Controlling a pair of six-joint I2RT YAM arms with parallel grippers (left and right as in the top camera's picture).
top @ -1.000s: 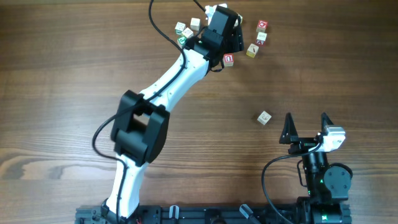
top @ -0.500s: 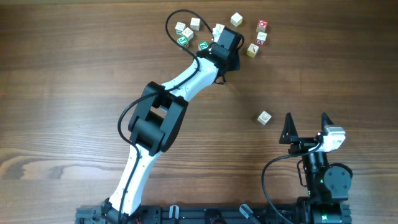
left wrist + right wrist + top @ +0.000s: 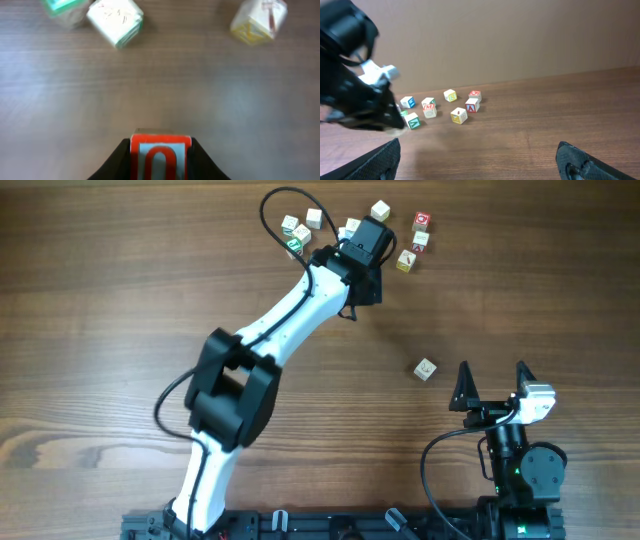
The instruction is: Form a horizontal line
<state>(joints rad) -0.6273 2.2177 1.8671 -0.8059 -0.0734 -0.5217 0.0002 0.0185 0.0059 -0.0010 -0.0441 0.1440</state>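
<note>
The robot should next bring the red-lettered cube in its left gripper back and down beside the pale cube.
My left gripper is shut on a red-lettered cube, which sits squarely between the two black jaws. From overhead, the left gripper hides that cube. A green-faced cube, a pale blue-trimmed cube and a plain beige cube lie loosely grouped at the far side. Another green cube lies left of the arm. My right gripper stands open near the front right, with nothing between its fingers.
Red-lettered cubes and a yellow cube lie right of the left gripper. One pale cube sits alone just left of the right gripper. The left wrist view shows a green-trimmed pale cube and the yellow cube ahead.
The left gripper came down from the back of the cluster onto the red-lettered cube and closed on it. The right arm has not moved.
</note>
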